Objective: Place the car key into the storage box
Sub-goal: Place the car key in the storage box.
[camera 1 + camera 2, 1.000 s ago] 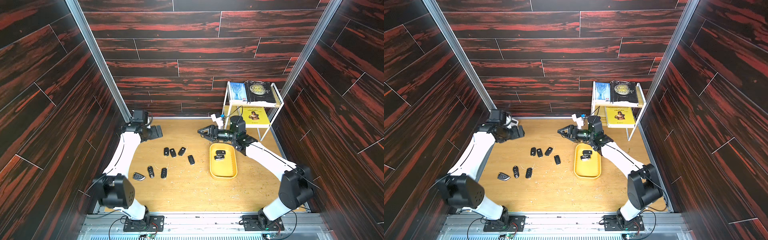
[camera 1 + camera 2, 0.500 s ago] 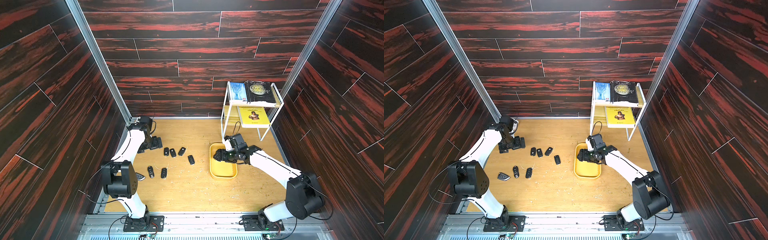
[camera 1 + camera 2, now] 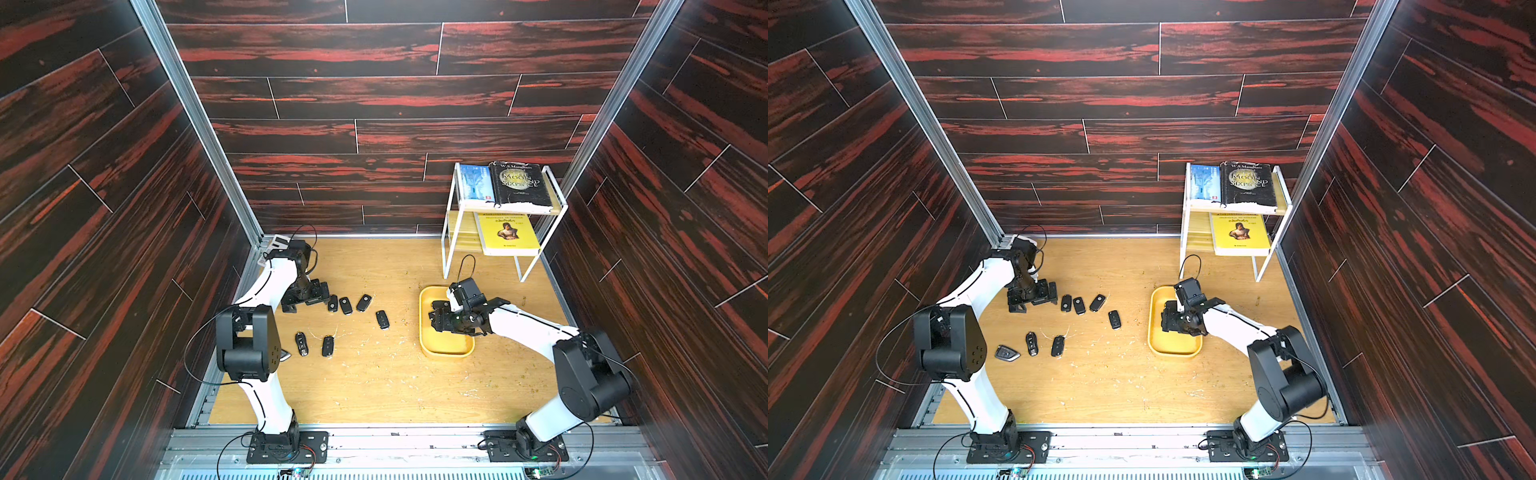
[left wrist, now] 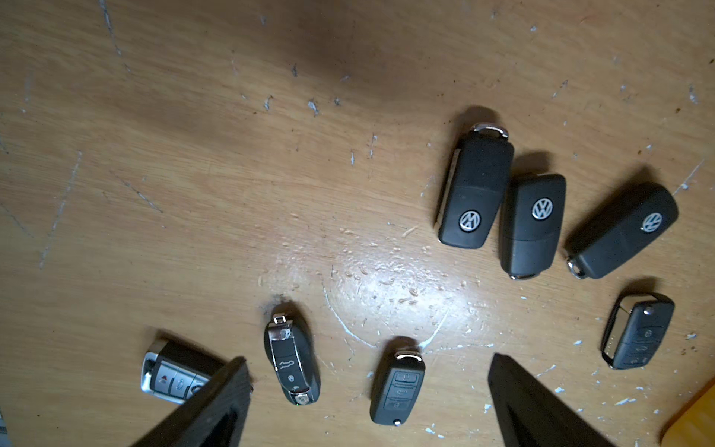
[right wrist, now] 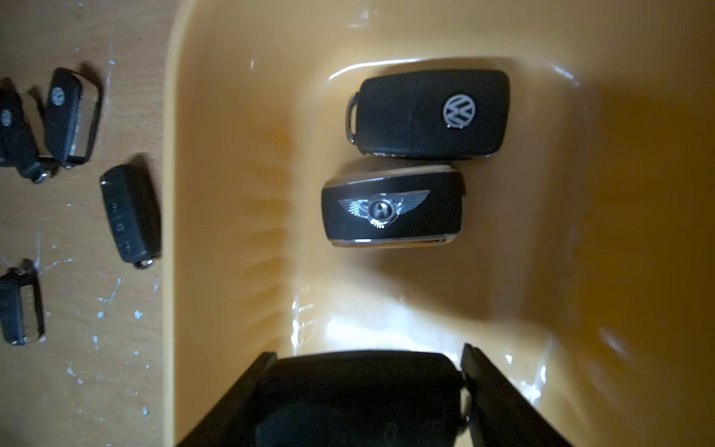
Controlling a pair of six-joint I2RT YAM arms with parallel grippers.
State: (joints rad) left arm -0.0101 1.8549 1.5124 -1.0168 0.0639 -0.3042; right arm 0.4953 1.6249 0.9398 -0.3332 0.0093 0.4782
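Observation:
The black car key needs to go down toward the bare bottom of the box beside the winged-badge fob, and my right gripper needs to release it there, because that part of the bottom is empty.
The yellow storage box [image 3: 446, 350] [image 3: 1173, 352] lies right of centre on the wooden table. My right gripper [image 5: 367, 356] [image 3: 437, 321] hangs low inside it, shut on a black car key [image 5: 360, 391] that fills the gap between its fingers. Two more keys lie on the box floor [image 5: 232, 193]: a VW fob [image 5: 429, 112] and a winged-badge fob [image 5: 392, 207]. My left gripper [image 4: 367, 360] [image 3: 309, 293] is open and empty, well above the table left of several loose black keys [image 3: 345, 305].
A white wire shelf rack [image 3: 446, 253] with books stands at the back right, close behind the box. Loose keys [image 4: 474, 193] spread between the left gripper and the box. Dark panelled walls close in both sides and the back.
The right gripper has come down from behind the box into it, carrying the key. The left gripper has dropped toward the table beside the loose keys.

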